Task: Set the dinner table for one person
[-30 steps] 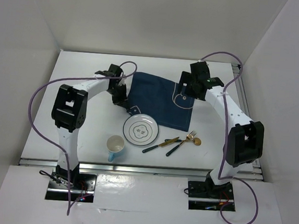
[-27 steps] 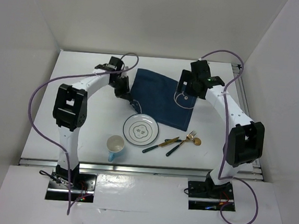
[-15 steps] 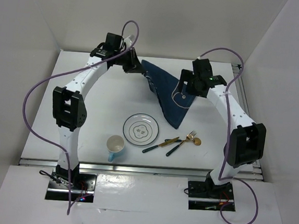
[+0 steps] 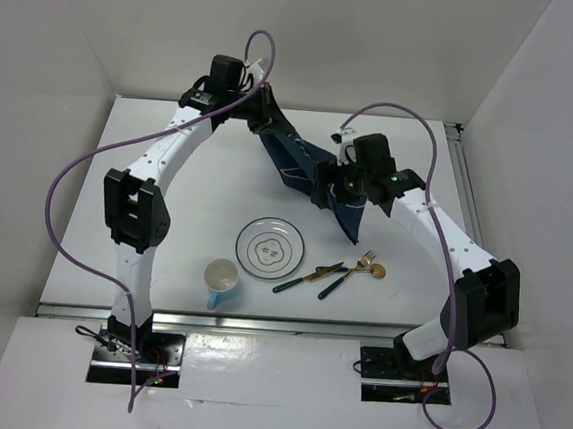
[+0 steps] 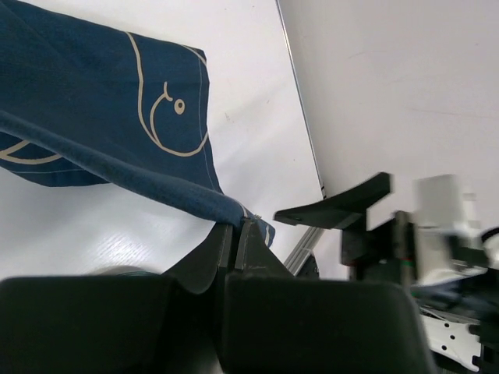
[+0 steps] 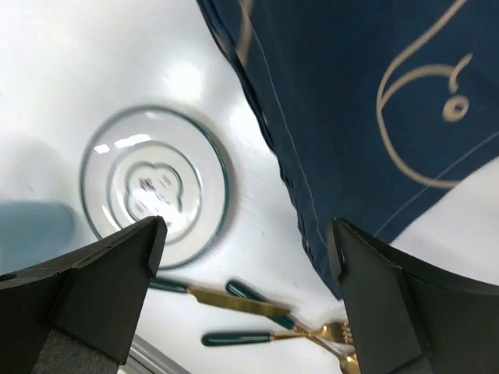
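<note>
Next, my right gripper moves down and shifts until its fingers straddle the cloth, since the placemat's edge facing the plate lies below it, nearer one open finger.
The white dinner table (image 4: 197,207) carries everything. My left gripper (image 4: 265,114) is shut on a corner of the navy placemat (image 4: 315,177) and holds it up at the back; the cloth hangs folded toward the front right. In the left wrist view the jaws (image 5: 236,224) pinch its rolled edge, and the placemat (image 5: 93,117) with its fish drawing trails below. My right gripper (image 4: 337,184) is open and empty, above the cloth's middle. In the right wrist view my gripper (image 6: 245,234) frames the placemat (image 6: 351,101) and the plate (image 6: 153,185).
A white plate (image 4: 270,248) sits in front of the cloth, with a blue and white cup (image 4: 222,281) to its front left. A knife, fork and spoon with green handles (image 4: 342,272) lie to the plate's right, also in the right wrist view (image 6: 234,296). Walls enclose three sides.
My left gripper has risen to the back with the placemat's corner, pulling the flat cloth up into a hanging fold. My right gripper has moved left and forward over it.
</note>
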Controlling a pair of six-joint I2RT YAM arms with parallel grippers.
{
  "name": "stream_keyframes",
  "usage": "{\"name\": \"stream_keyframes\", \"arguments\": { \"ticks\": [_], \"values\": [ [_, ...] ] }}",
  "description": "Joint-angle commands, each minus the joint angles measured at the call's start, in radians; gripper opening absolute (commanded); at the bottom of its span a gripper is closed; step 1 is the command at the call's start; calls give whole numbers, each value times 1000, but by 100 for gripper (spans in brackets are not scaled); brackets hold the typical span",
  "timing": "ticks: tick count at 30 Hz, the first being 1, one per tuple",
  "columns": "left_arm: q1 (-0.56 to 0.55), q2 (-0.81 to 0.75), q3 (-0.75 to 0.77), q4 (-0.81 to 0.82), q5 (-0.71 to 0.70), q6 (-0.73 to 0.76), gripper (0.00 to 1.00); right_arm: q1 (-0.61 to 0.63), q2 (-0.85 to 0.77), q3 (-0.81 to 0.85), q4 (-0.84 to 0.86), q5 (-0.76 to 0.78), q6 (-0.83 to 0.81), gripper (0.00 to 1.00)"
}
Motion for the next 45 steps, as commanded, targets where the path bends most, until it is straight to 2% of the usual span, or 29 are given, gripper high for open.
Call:
{"name": "stream_keyframes", "arguments": {
  "ticks": [1, 6, 8, 9, 12, 13, 15, 16, 19, 20, 21, 29, 34, 38, 42, 45],
  "values": [
    [7, -47, 38, 17, 21, -7, 0, -4, -32, -58, 66, 8, -48, 98],
    [7, -47, 38, 17, 31, -7, 0, 5, -11, -114, 127, 72, -68, 99],
    [7, -56, 38, 17, 31, -7, 0, 5, 2, -128, 168, 82, -68, 94],
    [7, -56, 47, 17, 31, -7, 0, 5, 17, -141, 182, 66, -58, 86],
    [7, -56, 56, 17, 20, -7, 0, 5, 58, -166, 225, 46, -36, 69],
    [7, -56, 65, 8, 20, -7, 0, 5, 69, -166, 225, 46, -27, 58],
    [7, -56, 65, 8, 20, -7, 0, 5, 90, -166, 234, 65, -16, 45],
    [7, -56, 65, 8, 20, -7, 0, 14, 90, -166, 234, 104, 7, 33],
    [7, -65, 65, 21, 32, -29, 0, 14, 90, -132, 234, 178, 16, 20],
    [7, -65, 65, 30, 43, -29, 0, 14, 90, -117, 225, 192, 16, 8],
    [7, -76, 65, 30, 43, -29, 0, 14, 90, -99, 198, 192, 16, 0],
    [100, -162, 133, 30, 72, -70, 0, 14, 20, 205, 81, 235, -43, 0],
    [237, -280, 113, 77, 72, -141, 0, 26, 67, 446, -54, 122, -83, 0],
    [358, -396, 87, 88, 63, -179, 0, 98, 104, 596, -92, 48, -83, 0],
    [486, -441, 144, 79, 63, -198, 0, 222, 170, 708, -131, -22, -102, 0],
    [531, -452, 177, 79, 52, -210, 0, 279, 201, 767, -131, -32, -102, 0]
  ]
}}
